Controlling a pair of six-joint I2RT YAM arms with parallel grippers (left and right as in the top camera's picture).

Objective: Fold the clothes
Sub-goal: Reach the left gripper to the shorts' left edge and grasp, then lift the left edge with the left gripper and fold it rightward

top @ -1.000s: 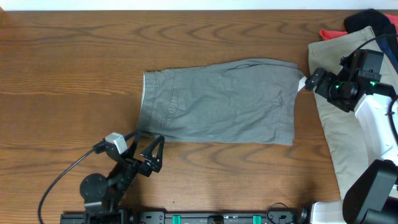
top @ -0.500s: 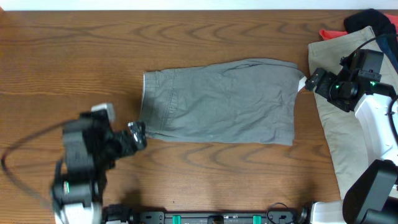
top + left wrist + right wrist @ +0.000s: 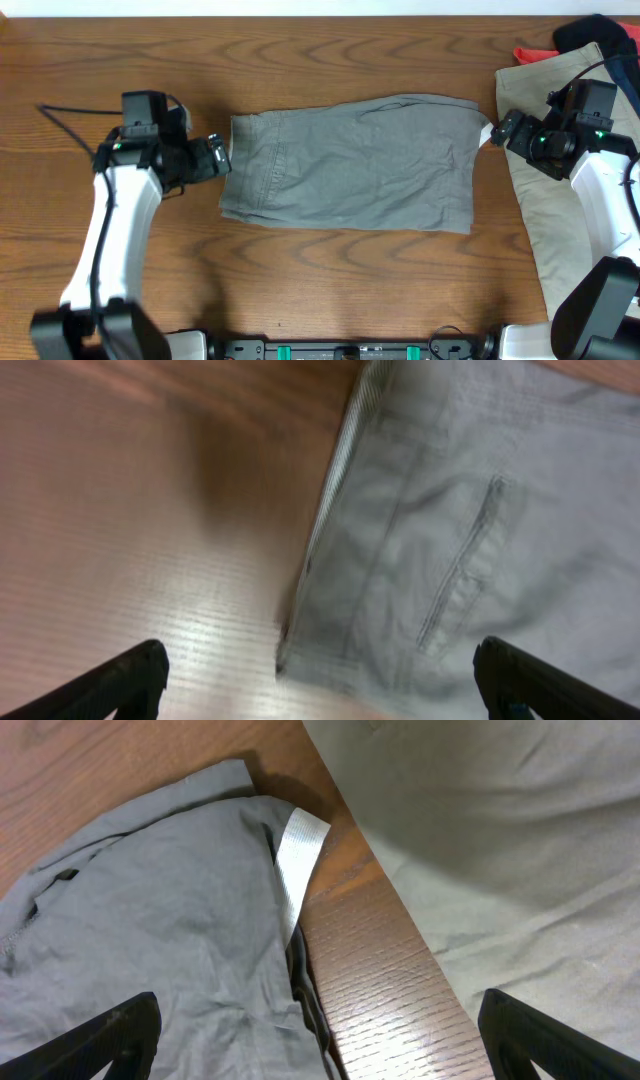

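Note:
The open fingers of my left gripper are just off the cloth, so I should move them down and to the right in the overhead view onto the waistband's edge [image 3: 232, 167] [image 3: 328, 538].
Grey-green shorts [image 3: 355, 165] lie flat in the middle of the table, folded in half, waistband at the left. The left wrist view shows the waistband edge and a slit back pocket [image 3: 465, 565]. My left gripper [image 3: 213, 155] is open and empty just off the waistband's left edge, high above the table [image 3: 315, 685]. My right gripper [image 3: 500, 130] is open and empty at the shorts' upper right corner, over bare wood [image 3: 320, 1040] next to a white label [image 3: 298, 845]. Larger tan shorts [image 3: 545, 190] lie at the right.
A red piece [image 3: 530, 52] and a dark navy piece [image 3: 600, 35] lie at the back right corner beside the tan shorts. The tan shorts fill the right side of the right wrist view [image 3: 500, 830]. Bare wood lies left of and in front of the grey-green shorts.
My left arm has moved back and down from the shorts' front left corner to the waistband's left edge. The right arm and the shorts have not moved.

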